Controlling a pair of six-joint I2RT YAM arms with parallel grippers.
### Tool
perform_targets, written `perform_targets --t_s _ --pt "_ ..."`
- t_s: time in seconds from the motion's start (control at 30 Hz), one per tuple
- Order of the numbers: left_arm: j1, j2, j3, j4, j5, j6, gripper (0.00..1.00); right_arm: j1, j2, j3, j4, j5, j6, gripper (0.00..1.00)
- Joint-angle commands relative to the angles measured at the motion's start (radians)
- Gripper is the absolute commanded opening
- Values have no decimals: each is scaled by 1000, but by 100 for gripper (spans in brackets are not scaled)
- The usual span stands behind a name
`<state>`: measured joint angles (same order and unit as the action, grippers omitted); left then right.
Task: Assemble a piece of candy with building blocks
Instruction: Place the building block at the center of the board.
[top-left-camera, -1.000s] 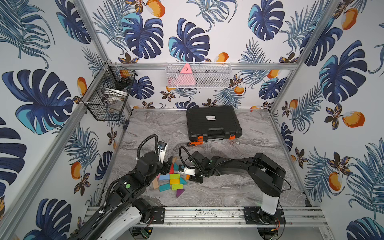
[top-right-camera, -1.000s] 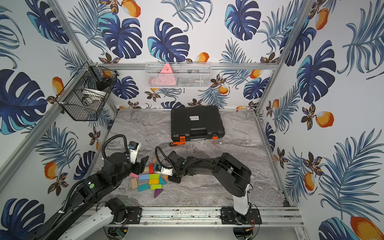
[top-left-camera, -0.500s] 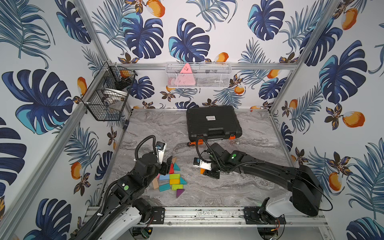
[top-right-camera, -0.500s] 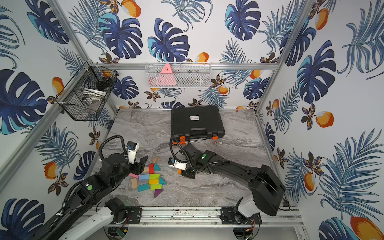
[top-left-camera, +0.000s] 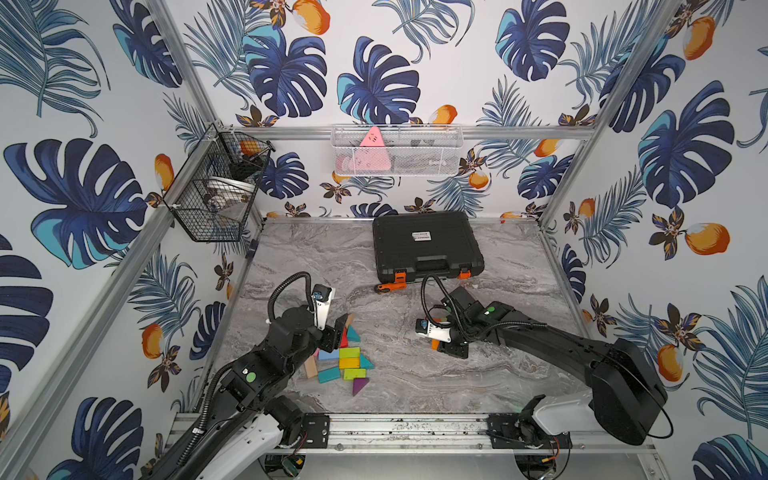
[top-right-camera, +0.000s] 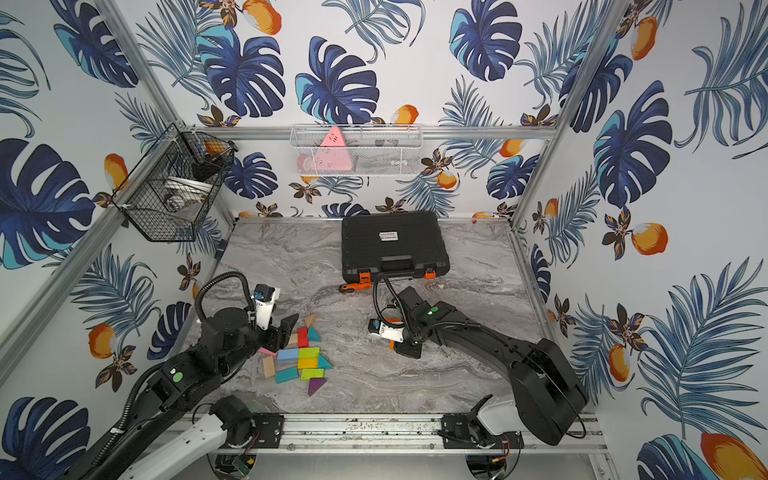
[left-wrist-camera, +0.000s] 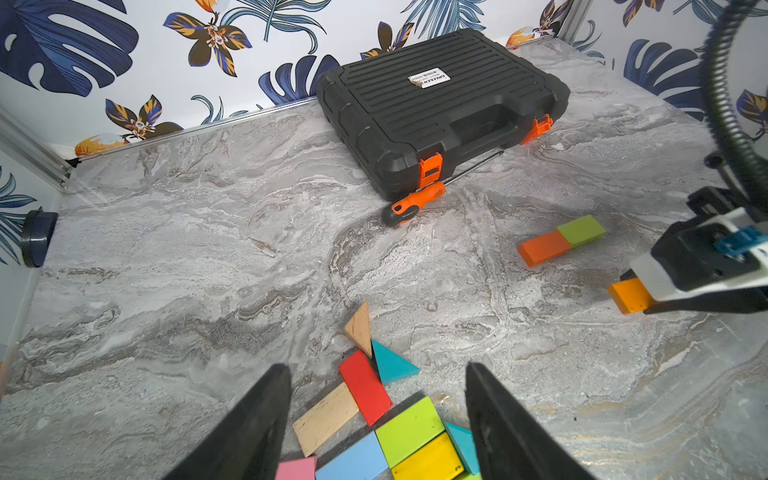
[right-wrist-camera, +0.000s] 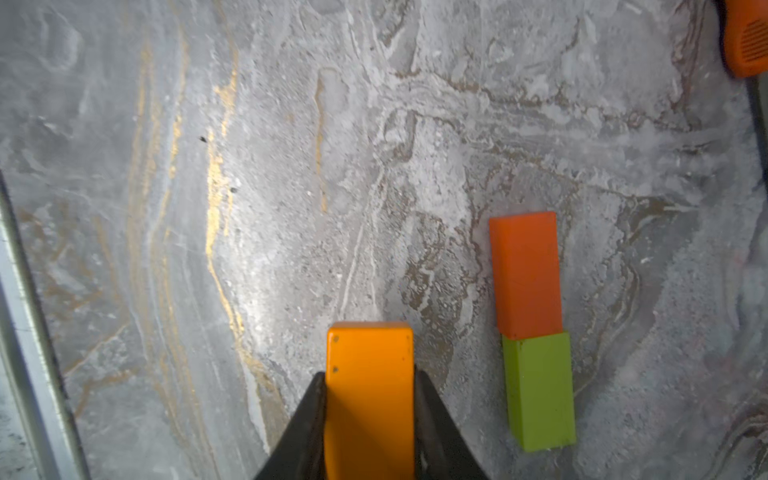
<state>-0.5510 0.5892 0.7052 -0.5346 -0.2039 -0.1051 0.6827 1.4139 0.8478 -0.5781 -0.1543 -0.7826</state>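
My right gripper comes down toward the lime green block (right-wrist-camera: 538, 390) next and releases the orange block alongside it, as the bare tabletop there lies below my gripper.
Most of the building blocks (top-left-camera: 341, 362) lie in a loose pile at the front left of the marble table: red, teal, lime, yellow, blue, pink, purple and plain wood. My left gripper (left-wrist-camera: 377, 368) hangs open just above the pile's far edge, its fingers (top-left-camera: 336, 332) holding nothing. To the right, my right gripper (right-wrist-camera: 370, 374) is shut on an orange block (right-wrist-camera: 370, 353), held low over the table (top-left-camera: 435, 344). Beside it an orange-red block (right-wrist-camera: 525, 274) and a lime green block (right-wrist-camera: 538, 390) lie end to end, also in the left wrist view (left-wrist-camera: 544, 247).
A closed black tool case (top-left-camera: 426, 245) sits at the back middle. An orange-handled screwdriver (top-left-camera: 390, 287) lies along its front edge. A black wire basket (top-left-camera: 216, 191) hangs on the left wall and a white mesh basket (top-left-camera: 397, 149) on the back wall.
My right arm has swung from the pile to the right, carrying the orange block to beside the orange-red and green pair. The left gripper has stayed open at the pile.
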Motion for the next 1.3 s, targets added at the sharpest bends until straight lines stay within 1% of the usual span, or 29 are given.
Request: perform_targets --t_s 0.0,0.07,0.17,0.27,0.4,0.57,0.77,1.03,1.17,1.27 --pt "1 -7 -1 10 20 -1 71 -44 18 -1 56 -73 -51 25" --pt "2 -14 -5 10 21 1 71 -69 47 -2 53 -71 -85 25" --pt "1 -22 -7 12 23 1 71 -79 97 15 29 -32 -111 26" --pt "0 -26 -10 16 29 2 71 -105 116 9 45 -65 -132 26" --pt "0 -24 -10 17 35 2 72 -131 167 3 56 -56 -153 26" --pt "0 -22 -11 18 38 4 72 -160 190 -14 82 -82 -167 27" --pt "-1 -22 -13 19 37 4 72 -177 198 -30 84 -77 -191 29" --pt "-1 -22 -13 20 38 4 72 -180 178 -36 82 -46 -196 35" --pt "-2 -21 -13 20 40 2 72 -180 180 -38 83 -11 -192 42" --pt "-2 -26 -16 22 43 4 72 -180 175 -36 76 -13 -191 44"
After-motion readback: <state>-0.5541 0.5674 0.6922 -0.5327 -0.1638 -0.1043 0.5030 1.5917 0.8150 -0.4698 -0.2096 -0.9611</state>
